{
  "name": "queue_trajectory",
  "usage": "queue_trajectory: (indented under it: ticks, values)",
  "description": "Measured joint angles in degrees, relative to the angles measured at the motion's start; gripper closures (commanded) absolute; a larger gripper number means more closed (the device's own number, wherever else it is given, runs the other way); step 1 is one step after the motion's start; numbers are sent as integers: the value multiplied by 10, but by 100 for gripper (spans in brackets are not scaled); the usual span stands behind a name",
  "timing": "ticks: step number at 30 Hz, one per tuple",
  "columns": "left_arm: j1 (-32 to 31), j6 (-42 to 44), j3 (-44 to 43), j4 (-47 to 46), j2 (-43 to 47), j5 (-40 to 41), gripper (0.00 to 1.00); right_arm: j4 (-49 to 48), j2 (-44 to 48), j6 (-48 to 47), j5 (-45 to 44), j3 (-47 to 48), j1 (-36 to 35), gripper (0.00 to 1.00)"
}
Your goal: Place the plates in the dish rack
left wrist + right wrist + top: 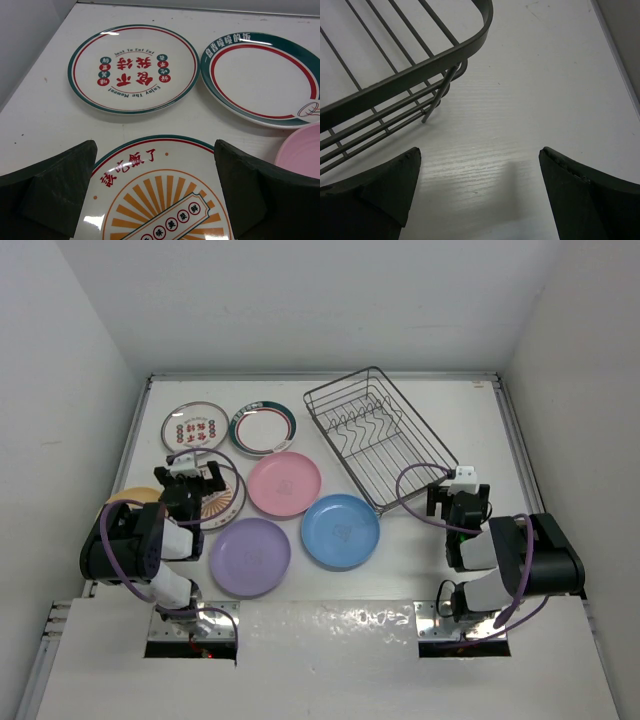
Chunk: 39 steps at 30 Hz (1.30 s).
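Observation:
I will swing my left gripper outward and to the left in the top view and turn it onto the red-dot plate's wall-side rim (165, 433) (71, 76), where the bare table leaves room.
Seven plates lie flat on the white table: a red-dot one (196, 427), a green-rimmed one (263, 428), pink (284, 483), blue (341, 530), purple (250, 557), an orange sunburst one (226, 502), and a yellow-orange one (128, 497) mostly hidden by my left arm. The dark grey wire dish rack (375, 435) stands empty at the back right. My left gripper (195, 476) is open and empty just above the sunburst plate (160, 200), its jaws either side of the far rim. My right gripper (458, 490) is open and empty over bare table beside the rack's near corner (420, 65).
White walls close in the table on the left, back and right. In the left wrist view the red-dot plate (132, 67), the green-rimmed plate (260, 77) and the pink plate's edge (305, 155) lie beyond the fingers. A raised table edge (515, 440) runs along the right.

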<state>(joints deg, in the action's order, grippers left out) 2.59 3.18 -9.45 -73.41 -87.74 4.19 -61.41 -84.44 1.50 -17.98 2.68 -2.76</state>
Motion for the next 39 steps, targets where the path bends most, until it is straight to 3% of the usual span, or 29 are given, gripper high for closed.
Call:
queue_trajectory:
  ticks: [7,11,13,15,19,21,22,23,25,28,31,36,39]
  values:
    - [0,0,0,0,0,0,0,1,1,0,4,0,0,1]
    - [0,3,-11,32,13,-10,0,115,81,16,-36,32,0,1]
    - [0,12,-61,134,51,-18,0,216,150,22,-73,81,0,1]
    - [0,39,-170,283,79,-40,0,329,217,16,-92,153,5,1]
    - [1,80,-360,485,106,-70,0,458,316,4,-53,304,6,1]
    - [5,91,-384,545,146,-92,13,496,335,0,-21,371,6,1]
    - [6,99,-388,579,165,-113,34,516,336,-1,-4,405,6,2]
    - [8,94,-393,597,186,-125,42,534,326,-2,13,441,6,4]
    - [8,85,-416,643,196,-145,45,585,284,1,58,523,6,8]
    - [21,39,-492,715,153,-187,43,635,205,12,126,624,6,12]
    - [75,-23,-574,757,71,-249,39,666,129,43,204,693,5,16]
    - [169,-75,-691,850,-83,-261,32,695,59,90,244,721,-15,25]
    - [185,-84,-791,930,-189,-251,32,716,29,106,237,726,-40,25]
